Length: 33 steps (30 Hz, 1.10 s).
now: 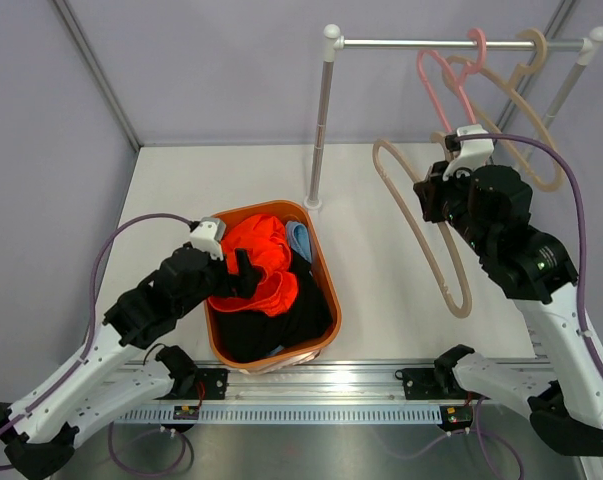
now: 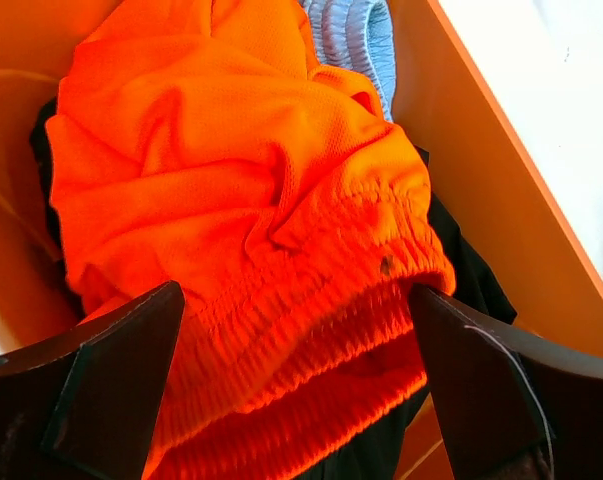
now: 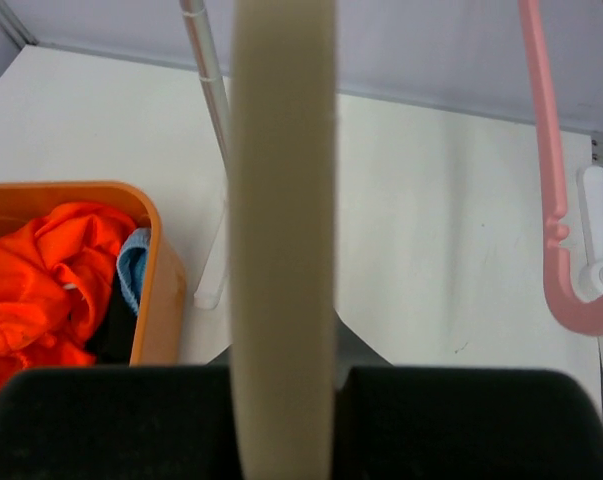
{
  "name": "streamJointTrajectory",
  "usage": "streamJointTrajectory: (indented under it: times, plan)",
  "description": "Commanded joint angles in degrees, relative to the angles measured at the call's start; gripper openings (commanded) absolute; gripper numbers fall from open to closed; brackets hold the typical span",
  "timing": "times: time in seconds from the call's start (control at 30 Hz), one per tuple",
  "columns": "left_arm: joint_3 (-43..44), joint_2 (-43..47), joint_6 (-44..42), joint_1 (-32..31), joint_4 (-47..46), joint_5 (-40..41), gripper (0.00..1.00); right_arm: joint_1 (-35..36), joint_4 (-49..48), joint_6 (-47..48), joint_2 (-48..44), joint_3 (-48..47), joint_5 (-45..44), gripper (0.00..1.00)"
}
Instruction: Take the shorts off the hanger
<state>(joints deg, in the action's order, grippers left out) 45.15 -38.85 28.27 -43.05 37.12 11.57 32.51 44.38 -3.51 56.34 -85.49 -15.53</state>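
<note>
The beige hanger is already bare, so my right gripper will next move outward to the metal bar's empty part (image 1: 401, 43) and let go of the hanger only once it is hooked over the bar.
The orange shorts (image 1: 261, 265) lie crumpled on top in the orange basket (image 1: 326, 280), over the black shorts (image 1: 281, 325) and beside the light blue shorts (image 1: 299, 238). My left gripper (image 1: 243, 275) is open over them. In the left wrist view its jaws (image 2: 296, 300) stand wide on either side of the orange waistband (image 2: 311, 290). My right gripper (image 1: 433, 200) is shut on a bare beige hanger (image 1: 421, 230), held off the rail. In the right wrist view the hanger bar (image 3: 281, 200) runs up between the closed fingers (image 3: 281, 400).
A pink hanger (image 1: 446, 85) and another beige hanger (image 1: 526, 110) hang bare on the metal rail (image 1: 411, 43) at the back right. The rack's left post (image 1: 319, 130) stands just behind the basket. Grey walls close in the table.
</note>
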Motion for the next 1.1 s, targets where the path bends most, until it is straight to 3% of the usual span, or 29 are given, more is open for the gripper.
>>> streamJointTrajectory:
  times: [0.0, 0.13, 0.33, 0.53, 1.07]
  plan:
    - [2.49, 2.37, -2.17, 0.16, 2.33, 0.55, 0.99, -4.2, -5.62, 2.36, 2.89, -3.01, 8.58, 0.0]
    - [0.83, 5.27, -3.57, 0.16, 4.09, 3.27, 0.99, -6.85, -9.21, 2.8, 7.99, -5.2, 9.47, 0.0]
    - [3.63, 9.84, -4.1, -0.37, 8.14, 3.37, 0.99, -7.29, -15.63, 2.63, 16.6, -10.47, 3.23, 0.0]
    - [1.89, 13.71, -5.59, -1.42, 6.21, 2.93, 0.99, -8.34, -23.98, 5.62, 22.14, -13.2, -2.05, 0.0]
    - [-0.67, 19.25, -5.77, -4.15, 4.18, 2.58, 0.99, -13.79, -22.32, 4.39, 43.32, -38.05, 3.93, 0.0]
